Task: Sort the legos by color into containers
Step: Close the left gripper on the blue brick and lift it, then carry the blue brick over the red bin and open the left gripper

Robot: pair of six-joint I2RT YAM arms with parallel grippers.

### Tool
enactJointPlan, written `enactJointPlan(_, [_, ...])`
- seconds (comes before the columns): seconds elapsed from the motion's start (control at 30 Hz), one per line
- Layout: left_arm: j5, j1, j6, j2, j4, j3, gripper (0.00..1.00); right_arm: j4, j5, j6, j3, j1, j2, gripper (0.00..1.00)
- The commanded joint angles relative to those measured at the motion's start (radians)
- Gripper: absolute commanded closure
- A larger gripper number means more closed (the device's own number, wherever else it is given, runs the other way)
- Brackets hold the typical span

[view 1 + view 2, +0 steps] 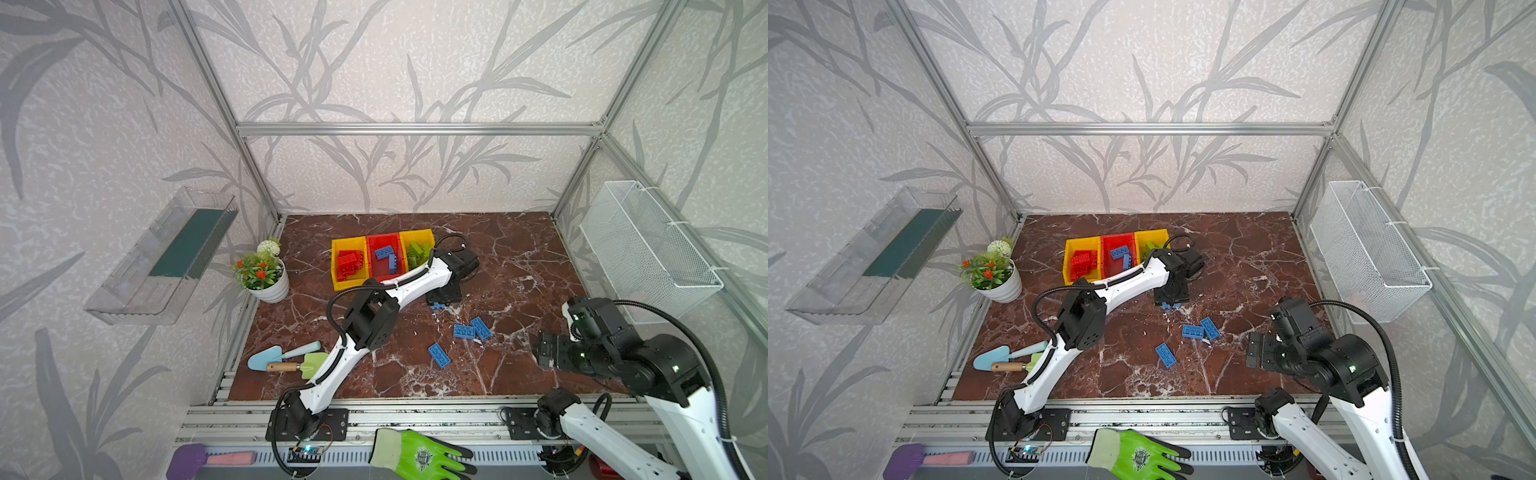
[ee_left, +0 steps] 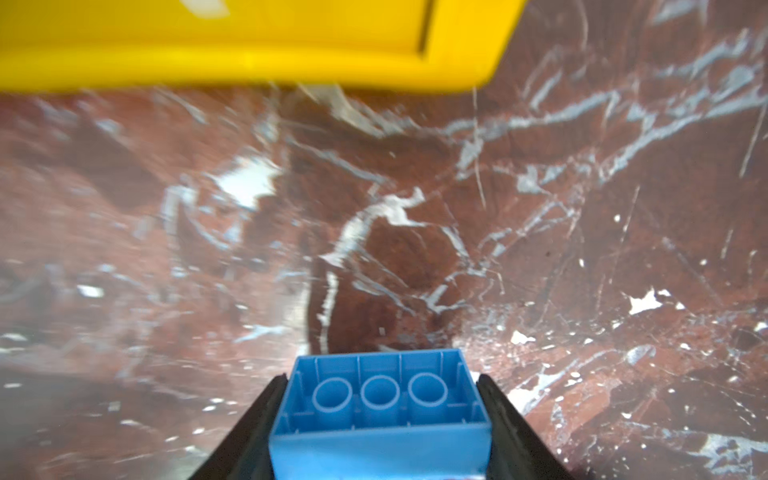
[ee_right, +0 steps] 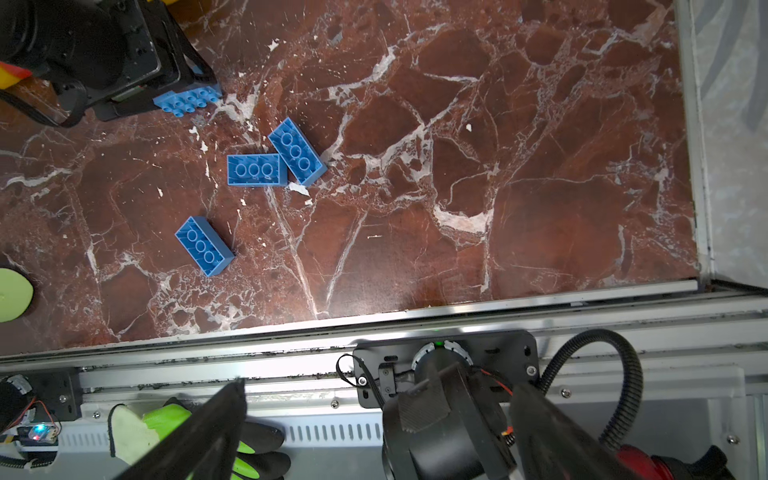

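Observation:
The container of blue legos stands outward of my left gripper. I should move that gripper up and outward over the red container [image 1: 382, 237] and let go of the blue lego there.
My left gripper [image 2: 380, 382] is shut on a blue lego [image 2: 380, 415], whose hollow underside faces the wrist camera. In both top views this gripper [image 1: 441, 302] [image 1: 1170, 301] sits low over the marble, just in front of the right yellow container [image 1: 415, 233], which holds green legos. The red container [image 1: 382, 237] holds blue legos and the left yellow container [image 1: 338, 243] holds red ones. Three loose blue legos [image 1: 464, 331] [image 1: 481, 328] [image 1: 439, 355] lie on the table. My right gripper [image 1: 542, 351] [image 3: 378, 432] is open and empty at the front right.
A flower pot [image 1: 266, 274] stands at the left edge, and two toy shovels [image 1: 286, 359] lie beside the left arm. A white wire basket [image 1: 648, 249] hangs on the right wall and a clear tray [image 1: 162, 257] on the left. A green glove [image 1: 419, 455] lies beyond the front rail.

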State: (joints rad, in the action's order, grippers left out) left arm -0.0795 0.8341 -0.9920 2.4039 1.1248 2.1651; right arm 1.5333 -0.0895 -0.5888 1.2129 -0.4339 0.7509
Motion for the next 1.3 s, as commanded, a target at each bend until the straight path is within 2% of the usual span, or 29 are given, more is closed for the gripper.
enactJointPlan(0.0, [-0.088, -0.030, 0.043, -0.127, 0.073, 0.002, 0.64, -0.087, 0.006, 0.025, 0.041, -0.002, 0.061, 0.01])
enactJointPlan(0.13, [-0.142, -0.073, 0.073, -0.186, 0.133, 0.021, 0.65, -0.178, 0.024, 0.040, 0.040, -0.003, 0.133, 0.01])
enactJointPlan(0.3, [-0.143, -0.159, 0.116, -0.287, 0.116, -0.023, 0.65, -0.301, 0.061, 0.032, 0.046, -0.008, 0.231, 0.01])
enactJointPlan(0.47, [-0.131, -0.261, 0.171, -0.320, 0.090, -0.064, 0.65, -0.373, 0.036, 0.022, 0.078, -0.046, 0.341, 0.01])
enactJointPlan(0.73, [-0.065, -0.381, 0.239, -0.242, 0.052, -0.039, 0.65, -0.453, 0.023, -0.041, 0.094, -0.092, 0.449, 0.01])
enactJointPlan(1.03, [-0.005, -0.439, 0.302, -0.094, 0.093, 0.130, 0.64, -0.448, -0.030, -0.113, 0.112, -0.114, 0.482, 0.01])
enactJointPlan(1.13, [0.024, -0.456, 0.310, -0.055, 0.101, 0.168, 0.54, -0.443, -0.032, -0.119, 0.120, -0.116, 0.490, 0.01])
enactJointPlan(1.27, [0.048, -0.465, 0.314, -0.019, 0.118, 0.205, 0.23, -0.421, -0.036, -0.115, 0.142, -0.120, 0.514, 0.01])
